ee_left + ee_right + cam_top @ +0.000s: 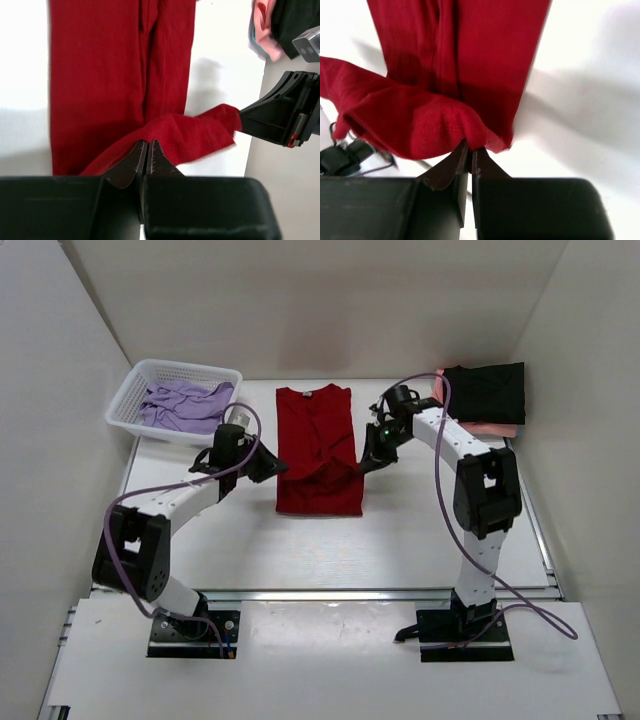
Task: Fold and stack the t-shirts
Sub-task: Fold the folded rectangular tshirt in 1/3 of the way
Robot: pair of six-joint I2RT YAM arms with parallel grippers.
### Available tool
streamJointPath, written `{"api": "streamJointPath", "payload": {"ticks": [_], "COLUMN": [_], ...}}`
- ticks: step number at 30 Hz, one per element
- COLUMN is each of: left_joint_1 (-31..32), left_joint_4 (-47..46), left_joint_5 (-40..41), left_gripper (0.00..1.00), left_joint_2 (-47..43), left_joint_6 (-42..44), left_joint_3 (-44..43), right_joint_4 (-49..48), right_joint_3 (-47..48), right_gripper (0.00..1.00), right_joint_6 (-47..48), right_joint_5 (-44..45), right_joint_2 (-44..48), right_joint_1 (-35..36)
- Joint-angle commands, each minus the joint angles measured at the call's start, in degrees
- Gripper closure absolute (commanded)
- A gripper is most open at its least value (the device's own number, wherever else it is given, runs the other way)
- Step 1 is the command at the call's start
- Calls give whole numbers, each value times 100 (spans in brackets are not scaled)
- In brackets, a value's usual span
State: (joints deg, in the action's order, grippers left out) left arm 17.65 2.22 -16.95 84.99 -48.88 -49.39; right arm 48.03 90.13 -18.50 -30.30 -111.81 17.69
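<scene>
My left gripper next moves outward toward the shirt's collar, down onto the shirt's basket-side edge (72, 82), and releases the lifted piece of cloth, which still hangs over the shirt (115, 75).
A bright red t-shirt (315, 440) lies narrow and lengthwise in the middle of the table, collar at the far end. My left gripper (281, 469) is shut on its left side and my right gripper (361, 467) is shut on its right side; between them a band of the cloth is lifted across the shirt. The left wrist view shows the red shirt (115, 75) pinched at the left gripper (147, 144). The right wrist view shows the red cloth (425, 125) bunched at the right gripper (470, 150). A black t-shirt (487, 392) lies folded on a salmon pink one (492, 428) at the far right.
A white mesh basket (128, 398) at the far left holds a pale lavender t-shirt (185, 405). White walls stand close on the left, back and right. Purple cables loop off both arms over the table.
</scene>
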Motion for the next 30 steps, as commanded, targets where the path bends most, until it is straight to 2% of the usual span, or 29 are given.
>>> {"api": "streamJointPath", "payload": {"ticks": [1, 12, 15, 16, 17, 19, 20, 21, 22, 23, 25, 27, 28, 30], "left_joint_1": [-174, -385, -359, -359, -411, -473, -569, -622, -675, -710, -824, -912, -956, -1000], "left_joint_4": [-142, -317, -415, -441, -607, -1159, -1284, -1564, -1836, -1952, -2303, -2436, -2445, -2498], "left_joint_5": [-27, 51, 17, -27, -54, -299, -361, -431, -502, -476, -441, -458, -484, -528], "left_gripper": [100, 99, 96, 89, 81, 81, 81, 79, 72, 65, 63, 57, 48, 44], "left_joint_2": [271, 1133, 1440, 1546, 1686, 1950, 2082, 2222, 2319, 2364, 2443, 2400, 2347, 2189], "left_joint_6": [20, 72, 72, 28, -16, -436, -586, -866, -1112, -1219, -1527, -1580, -1659, -1712], "left_joint_3": [-369, -888, -1099, -1178, -1213, -1275, -1319, -1380, -1407, -1442, -1477, -1460, -1399, -1058], "right_joint_4": [435, 646, 734, 760, 778, 813, 761, 700, 568, 393, 251, 154, 128, -4], "right_joint_3": [802, 2560, 3228, 3526, 3625, 4177, 4354, 4382, 4356, 4355, 4181, 3962, 3690, 3250], "right_gripper": [100, 100, 100, 100, 95, 78, 74, 63, 53, 50, 38, 36, 33, 29], "right_joint_6": [443, 488, 427, 418, 348, 59, 14, -178, -337, -408, -541, -558, -488, -400], "right_joint_5": [165, 60, 86, 51, -1, -2, 59, 8, 7, 68, 330, 560, 639, 762], "right_joint_2": [-376, -1694, -2125, -2291, -2475, -2643, -2740, -2724, -2741, -2610, -2443, -2127, -2004, -1627], "right_joint_1": [-55, -170, -257, -301, -328, -380, -424, -468, -486, -504, -547, -530, -530, -547]}}
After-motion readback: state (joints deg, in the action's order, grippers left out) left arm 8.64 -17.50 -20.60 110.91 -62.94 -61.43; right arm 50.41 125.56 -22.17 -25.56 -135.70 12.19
